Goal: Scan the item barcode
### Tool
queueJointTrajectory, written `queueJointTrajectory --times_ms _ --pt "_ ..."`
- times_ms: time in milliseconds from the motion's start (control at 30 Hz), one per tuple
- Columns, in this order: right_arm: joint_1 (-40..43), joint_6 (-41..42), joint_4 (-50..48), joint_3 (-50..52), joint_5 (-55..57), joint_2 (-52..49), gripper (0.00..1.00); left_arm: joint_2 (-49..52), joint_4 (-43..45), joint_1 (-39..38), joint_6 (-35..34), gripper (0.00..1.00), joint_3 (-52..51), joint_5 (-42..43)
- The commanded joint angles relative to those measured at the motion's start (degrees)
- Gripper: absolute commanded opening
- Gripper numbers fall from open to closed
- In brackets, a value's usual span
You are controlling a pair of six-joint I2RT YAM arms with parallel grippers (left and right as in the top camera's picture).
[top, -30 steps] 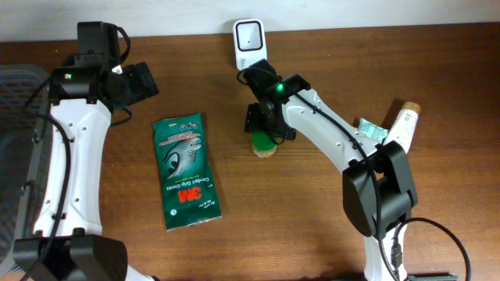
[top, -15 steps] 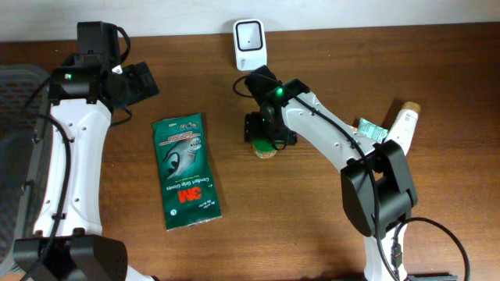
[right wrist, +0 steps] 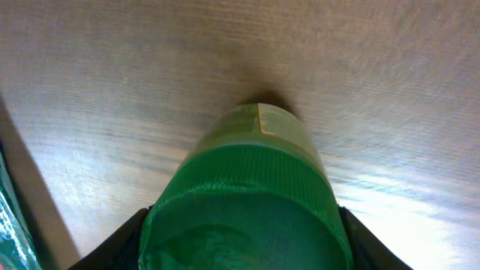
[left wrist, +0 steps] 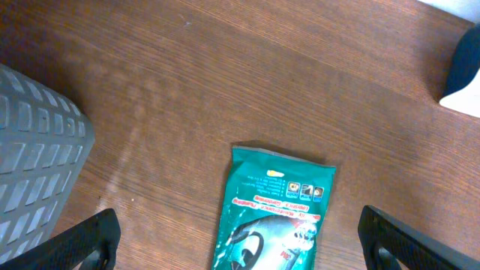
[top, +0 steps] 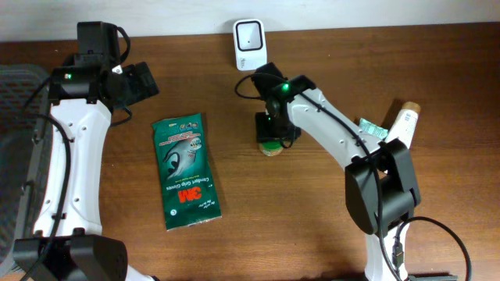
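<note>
My right gripper should raise the jar a little and turn it by its green ribbed lid next, then release it, so it's too early to open the fingers now.
A small jar with a green ribbed lid point(top: 272, 149) stands upright on the wooden table, below the white barcode scanner point(top: 248, 40). My right gripper point(top: 273, 134) is over it from above. In the right wrist view the green lid point(right wrist: 247, 187) fills the gap, and both dark fingers point(right wrist: 120, 244) press against its sides. The jar rests on the table. My left gripper point(top: 144, 82) hovers wide open at upper left, above the top end of a flat green 3M glove packet point(top: 184, 172), which also shows as a packet point(left wrist: 274, 217) in the left wrist view.
A grey basket point(top: 16, 117) sits at the table's left edge, with its corner point(left wrist: 30, 150) in the left wrist view. At the right lie a white bottle with a cork end point(top: 402, 125) and a small green sachet point(top: 373, 129).
My right gripper shifted slightly right over the jar and its fingers narrowed onto the green lid. The left arm and the glove packet have not moved.
</note>
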State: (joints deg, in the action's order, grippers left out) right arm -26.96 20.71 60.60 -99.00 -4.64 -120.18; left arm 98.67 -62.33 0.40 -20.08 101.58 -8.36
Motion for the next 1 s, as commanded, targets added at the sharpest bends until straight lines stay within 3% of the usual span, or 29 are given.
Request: queueJointTrajectory --times_ms 0,133,467,600,767,967 --pt "0.33 -22.21 1.97 -8.02 -1.62 1.81 0.43 -0.17 0.07 0.15 0.87 0.99 0.57 0.17" --pt "0.26 -42.91 3.15 -9.64 -1.6 1.79 0.43 -0.17 0.09 0.15 0.87 0.99 0.57 0.2" --pt "0.26 -79.32 8.0 -8.31 -1.62 1.64 0.44 -0.17 0.07 0.15 0.87 0.99 0.57 0.17" --pt "0.26 -80.08 7.78 -6.62 -1.66 0.81 0.44 -0.17 0.07 0.15 0.87 0.99 0.57 0.17" --pt "0.42 -64.24 6.71 -6.4 -2.49 -1.29 0.49 -0.17 0.07 0.15 0.87 0.99 0.57 0.17" --pt "0.42 -54.49 5.81 -6.38 -2.49 -2.45 0.57 -0.17 0.07 0.15 0.87 0.99 0.57 0.17"
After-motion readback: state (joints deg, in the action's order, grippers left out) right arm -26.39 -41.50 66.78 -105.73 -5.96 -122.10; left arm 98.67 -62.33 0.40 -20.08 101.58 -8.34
